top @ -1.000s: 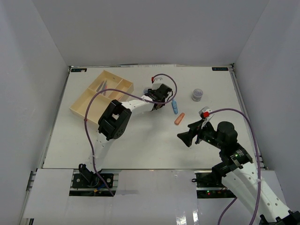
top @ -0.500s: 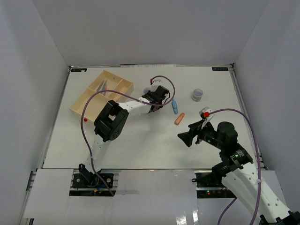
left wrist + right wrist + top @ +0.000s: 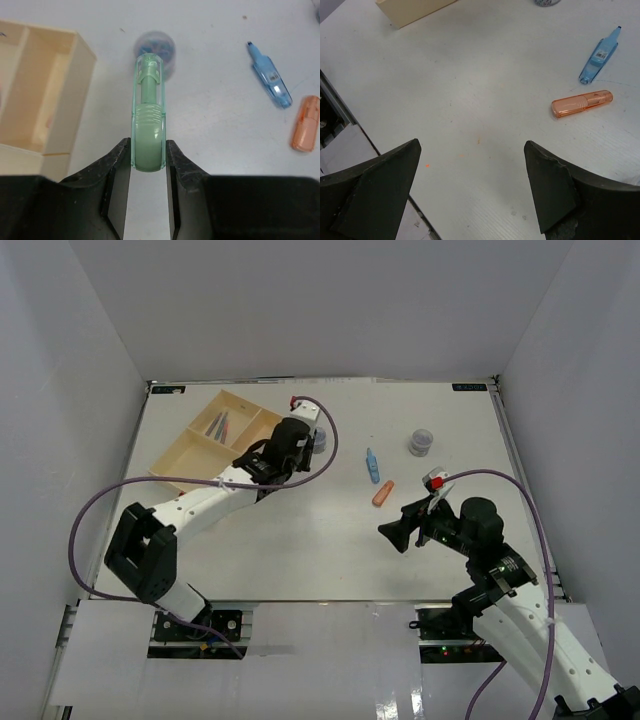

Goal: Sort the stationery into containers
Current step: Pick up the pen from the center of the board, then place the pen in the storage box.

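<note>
Thin pens occupy the tray's neighbouring section, so next I should move my left gripper away from the jar, over the tray's jar-side section (image 3: pixel 48 90), and bring the green marker (image 3: pixel 149 117) down in.
My left gripper (image 3: pixel 148 160) is shut on a chunky green marker (image 3: pixel 148 115), held lengthwise above the table and pointing at a small round greyish jar (image 3: pixel 155 47). In the top view the left gripper (image 3: pixel 298 440) hovers between the cream-yellow divided tray (image 3: pixel 170 465) and that jar (image 3: pixel 319 440); the green marker is hidden there. A blue marker (image 3: pixel 372 465) and an orange marker (image 3: pixel 383 493) lie mid-table. A second jar (image 3: pixel 421 443) stands to the right. My right gripper (image 3: pixel 471 147) is open and empty, above bare table near the orange marker (image 3: pixel 581 103).
Thin pens (image 3: pixel 220 423) lie in a far compartment of the tray. The tray's corner (image 3: pixel 75 60) is just left of the held marker. The blue marker (image 3: pixel 270 82) and orange marker (image 3: pixel 306 124) lie to its right. White walls enclose the table.
My left gripper has moved left, from beside the blue marker to near the tray's right corner, and its arm has swung down and left. The right arm has not moved.
</note>
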Robot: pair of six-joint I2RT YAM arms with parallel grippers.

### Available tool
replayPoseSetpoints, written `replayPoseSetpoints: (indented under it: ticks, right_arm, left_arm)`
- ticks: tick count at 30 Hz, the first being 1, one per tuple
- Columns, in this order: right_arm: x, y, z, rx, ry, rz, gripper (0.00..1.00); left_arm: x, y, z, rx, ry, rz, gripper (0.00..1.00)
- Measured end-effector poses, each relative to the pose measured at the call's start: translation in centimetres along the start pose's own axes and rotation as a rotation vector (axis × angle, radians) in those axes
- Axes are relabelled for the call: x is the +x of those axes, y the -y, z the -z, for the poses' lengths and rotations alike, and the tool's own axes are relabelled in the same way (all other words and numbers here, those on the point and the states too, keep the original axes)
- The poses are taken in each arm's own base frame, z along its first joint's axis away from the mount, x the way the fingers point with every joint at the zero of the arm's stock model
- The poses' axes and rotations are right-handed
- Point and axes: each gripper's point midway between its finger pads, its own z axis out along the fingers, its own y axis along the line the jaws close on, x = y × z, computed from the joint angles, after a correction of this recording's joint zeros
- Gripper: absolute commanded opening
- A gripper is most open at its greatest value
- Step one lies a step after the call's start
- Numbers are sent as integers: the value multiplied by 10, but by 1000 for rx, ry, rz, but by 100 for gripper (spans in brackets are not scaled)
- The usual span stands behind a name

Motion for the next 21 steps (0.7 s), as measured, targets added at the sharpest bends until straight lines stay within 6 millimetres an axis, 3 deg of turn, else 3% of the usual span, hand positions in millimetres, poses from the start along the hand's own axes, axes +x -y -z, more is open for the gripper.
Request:
replayPoseSetpoints:
  ticks: [2,4,6,11,18,21]
  right_arm:
    - [1,0,-1,-2,-4,-2,90]
    - [1,0,-2,-4,-6,-3,90]
    - [0,0,-3,-6,-3,-3,90]
    - [-1,0,-5,-10,-2,-3,90]
    - [-1,1,-6,-11,2,-2,90]
    - [3,2,-8,-10,-10,-7,90]
  left_arm:
    - [-21,-23,6,-7,53,-37,16]
    - [-29,-52,1,-33,62,-77,16]
    - [-23,-84,-10,-66,31,-123,15]
    - [-5,-136,-37,-92,-54,-185,15]
    - [10,-173,-53,-71,-101,-211,19]
    - [15,-177,-59,-52,-108,-217,34]
